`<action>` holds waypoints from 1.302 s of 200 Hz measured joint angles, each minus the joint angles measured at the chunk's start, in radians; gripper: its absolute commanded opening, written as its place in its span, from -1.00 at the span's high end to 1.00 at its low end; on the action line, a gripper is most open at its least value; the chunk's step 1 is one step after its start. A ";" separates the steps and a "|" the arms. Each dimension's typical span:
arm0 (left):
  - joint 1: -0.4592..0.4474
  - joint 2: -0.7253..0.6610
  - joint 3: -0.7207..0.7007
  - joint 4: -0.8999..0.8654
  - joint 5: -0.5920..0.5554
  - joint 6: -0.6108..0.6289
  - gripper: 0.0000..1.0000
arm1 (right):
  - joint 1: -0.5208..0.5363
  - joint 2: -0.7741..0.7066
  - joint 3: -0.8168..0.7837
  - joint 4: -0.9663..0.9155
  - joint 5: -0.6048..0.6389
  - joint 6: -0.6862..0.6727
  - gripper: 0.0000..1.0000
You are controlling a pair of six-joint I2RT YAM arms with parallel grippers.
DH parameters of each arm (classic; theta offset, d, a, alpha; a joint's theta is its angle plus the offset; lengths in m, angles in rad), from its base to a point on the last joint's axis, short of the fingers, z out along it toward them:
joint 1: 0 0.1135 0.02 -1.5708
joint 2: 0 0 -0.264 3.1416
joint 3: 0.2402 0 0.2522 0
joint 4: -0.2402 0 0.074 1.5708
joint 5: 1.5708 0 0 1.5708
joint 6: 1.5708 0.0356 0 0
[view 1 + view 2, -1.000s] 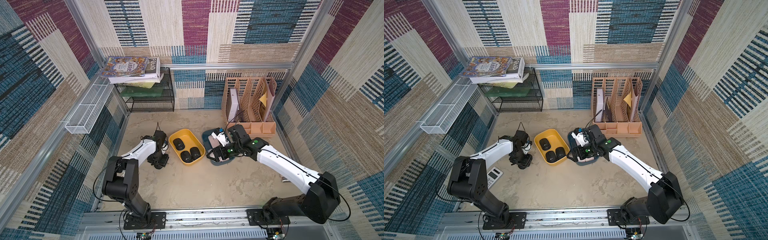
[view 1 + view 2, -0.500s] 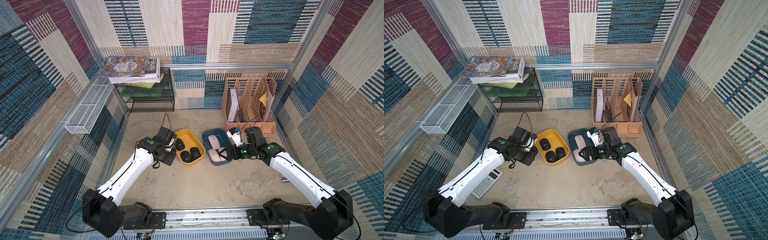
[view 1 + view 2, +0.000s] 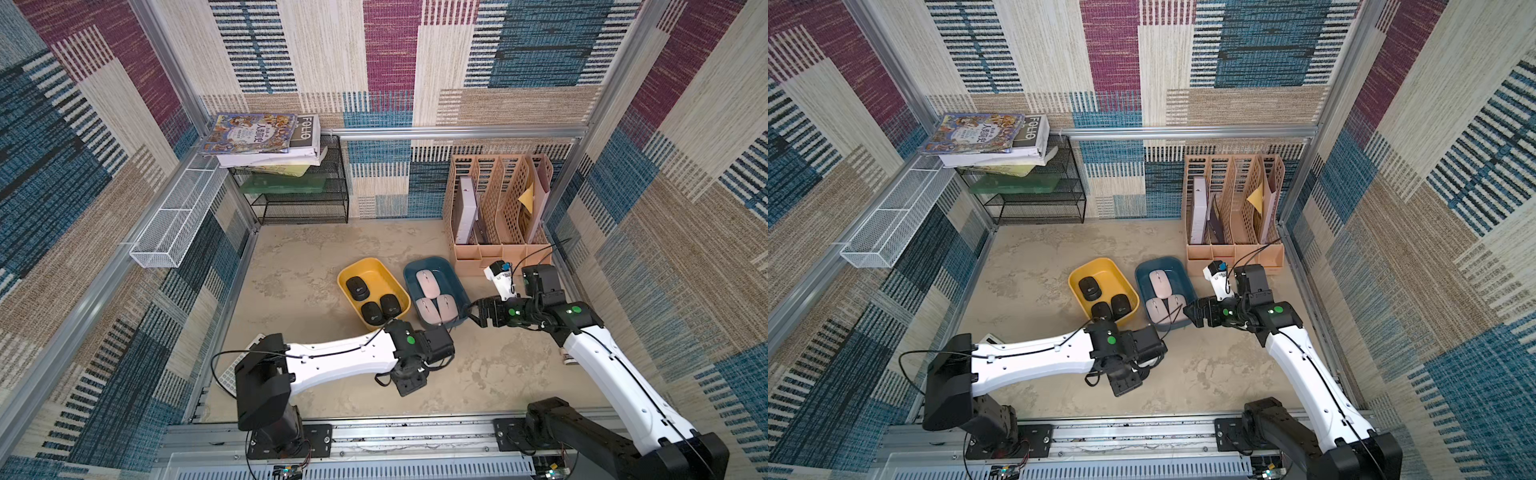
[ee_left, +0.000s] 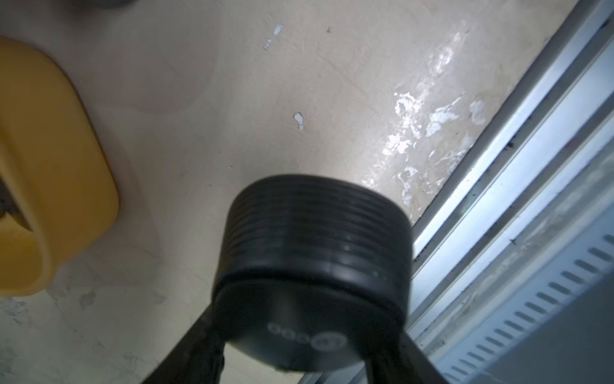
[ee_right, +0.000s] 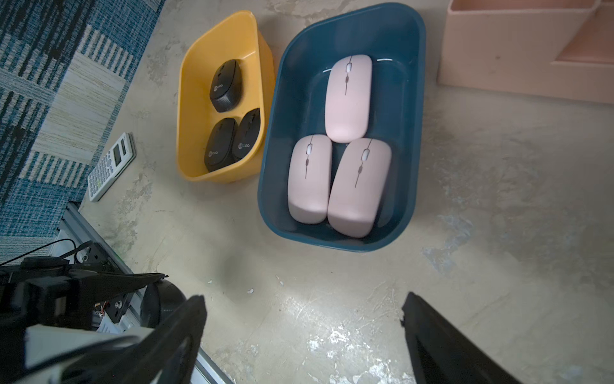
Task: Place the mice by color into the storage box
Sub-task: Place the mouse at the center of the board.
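Observation:
The bare tabletop is just below my left gripper's fingers, so the gripper will next move down and let go of the black mouse (image 4: 315, 252) there, near the front bar (image 4: 342, 163).
In both top views a yellow storage box (image 3: 345, 274) (image 3: 1076, 275) holds three black mice (image 3: 357, 288), and the blue box (image 3: 449, 266) (image 3: 1183, 270) beside it holds three pink mice (image 3: 426, 279). My left gripper (image 3: 409, 380) hangs just in front of the two boxes. The left wrist view shows it shut on a fourth black mouse (image 4: 315, 252) above the bare floor, near the front rail. My right gripper (image 3: 473, 313) (image 5: 303, 299) stands open and empty at the blue box's (image 5: 419, 99) near right corner.
A white-and-grey calculator (image 5: 111, 166) lies at the left wall, partly behind my left arm in a top view (image 3: 990, 340). A pink file organizer (image 3: 498, 216) stands back right. A black wire shelf with books (image 3: 299, 195) and a white mesh basket (image 3: 174, 224) are back left.
My left arm has swung from the left of the yellow box round to the front of the boxes. My right gripper has drawn back from over the blue box, toward the right.

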 measured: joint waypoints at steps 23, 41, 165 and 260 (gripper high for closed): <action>-0.023 0.049 0.013 0.005 -0.021 0.018 -0.12 | -0.002 -0.003 -0.012 -0.003 0.003 -0.003 -0.92; -0.032 0.073 0.011 0.019 -0.028 0.044 -0.13 | -0.002 -0.010 -0.027 -0.006 0.002 -0.003 -0.91; -0.043 0.093 -0.051 0.108 -0.075 0.113 -0.87 | -0.004 0.000 -0.020 -0.010 -0.043 -0.002 -0.92; 0.417 -0.549 -0.299 0.207 0.034 -0.235 -0.91 | 0.006 0.060 -0.027 0.053 -0.121 0.033 -0.91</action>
